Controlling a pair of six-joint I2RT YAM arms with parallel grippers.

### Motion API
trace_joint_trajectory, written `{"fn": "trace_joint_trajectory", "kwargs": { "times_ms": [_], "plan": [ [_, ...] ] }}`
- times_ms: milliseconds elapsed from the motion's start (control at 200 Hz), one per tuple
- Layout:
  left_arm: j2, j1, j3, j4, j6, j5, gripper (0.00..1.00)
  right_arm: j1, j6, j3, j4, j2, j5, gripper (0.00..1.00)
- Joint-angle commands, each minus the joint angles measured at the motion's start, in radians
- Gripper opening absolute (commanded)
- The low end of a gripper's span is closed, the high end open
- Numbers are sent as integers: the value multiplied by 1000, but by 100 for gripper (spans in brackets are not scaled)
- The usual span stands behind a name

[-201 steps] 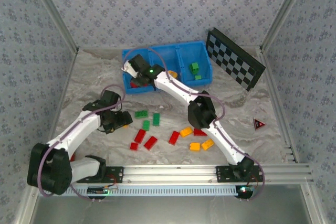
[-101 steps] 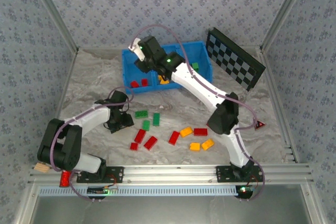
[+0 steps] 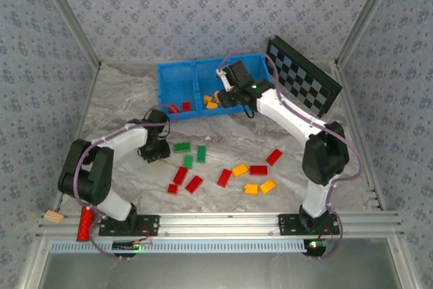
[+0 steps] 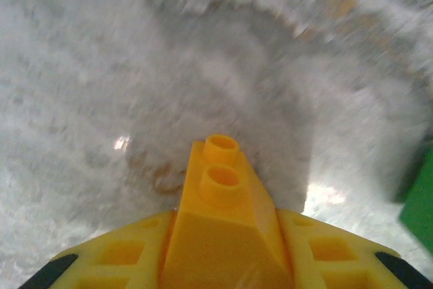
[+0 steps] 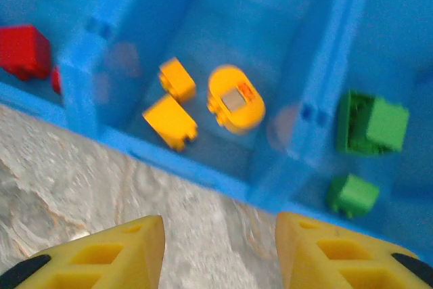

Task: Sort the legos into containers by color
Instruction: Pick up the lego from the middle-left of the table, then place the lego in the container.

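The lego goes up in my left gripper next, outward over the orange-yellow legos already in the blue tray's middle compartment (image 3: 210, 99), then down and is released.
In the left wrist view an orange-yellow lego (image 4: 223, 187) sits wedged between my left gripper's (image 4: 226, 216) yellow fingers, studs pointing away, just above the pale table. From above, that left gripper (image 3: 154, 149) is down at the table left of the loose green legos (image 3: 181, 146). My right gripper (image 3: 224, 95) hovers open and empty over the front wall of the blue tray (image 3: 193, 72). Its wrist view shows the right gripper (image 5: 220, 235) before the containers: red legos (image 5: 24, 49) left, orange-yellow ones (image 5: 233, 99) in the middle, green ones (image 5: 371, 125) right.
Loose red legos (image 3: 194, 183) and orange-yellow legos (image 3: 251, 189) lie in the table's middle, between the arms. A checkered board (image 3: 301, 76) leans at the back right. Patterned walls close three sides, and a metal rail (image 3: 223, 221) runs along the near edge.
My left gripper has closed on the orange-yellow lego at the table. The right arm has swung right along the tray, from the left compartment to the middle one's front wall.
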Motion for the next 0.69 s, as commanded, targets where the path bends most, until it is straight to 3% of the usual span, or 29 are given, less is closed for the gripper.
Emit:
{"fn": "trace_joint_trajectory", "kwargs": {
  "times_ms": [0,165,345,690],
  "plan": [
    [20,-10,77,-20,57,-25,29,12,95,-115,-7,-89,-15,49],
    [29,-39,208,-115,97,-30,27,-16,174,-315,-42,-200,-7,49],
    [70,-122,470,-184,128,-39,27,-64,244,-494,-130,-326,-10,49],
    [404,-239,1015,-198,220,-124,27,-112,496,-776,-182,-590,-120,51]
  ]
}}
